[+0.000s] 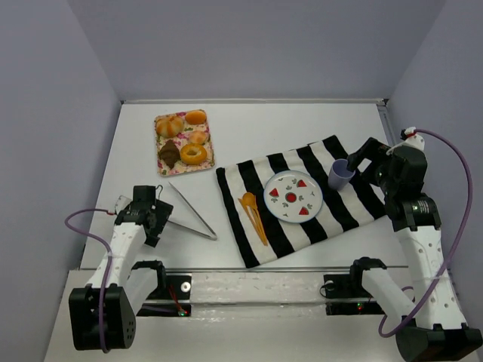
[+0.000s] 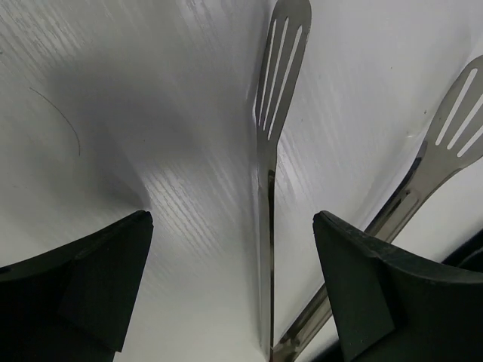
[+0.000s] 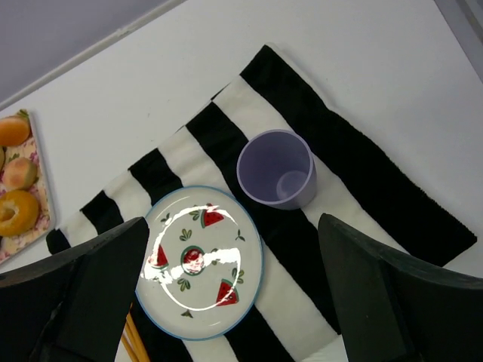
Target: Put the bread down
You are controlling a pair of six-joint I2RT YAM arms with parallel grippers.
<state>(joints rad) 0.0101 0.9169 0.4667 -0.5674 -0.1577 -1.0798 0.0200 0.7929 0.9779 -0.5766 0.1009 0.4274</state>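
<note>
My left gripper is open, and one tongs arm already runs between its fingers. I should lower it onto that tongs arm just behind the tongs' slotted head [image 1: 173,222] [image 2: 267,207] and close it.
The ring-shaped bread [image 1: 193,154] lies at the near right of a floral tray [image 1: 161,167] at the back left, next to a dark brown croissant [image 1: 169,154] and round buns. It also shows at the left edge of the right wrist view [image 3: 15,213]. My left gripper [image 1: 158,208] is open and low over the table, with one arm of the metal tongs [image 2: 266,226] running between its fingers [image 2: 90,279]. My right gripper [image 1: 361,163] is open and empty, held above the purple cup [image 3: 276,167] and the watermelon plate [image 3: 249,294].
A black-and-white striped cloth [image 1: 332,151] lies right of centre under the plate [image 1: 281,215], the cup [image 1: 341,173] and orange cutlery [image 1: 254,215]. The tongs [image 1: 192,211] lie open in a V between the left gripper and the cloth.
</note>
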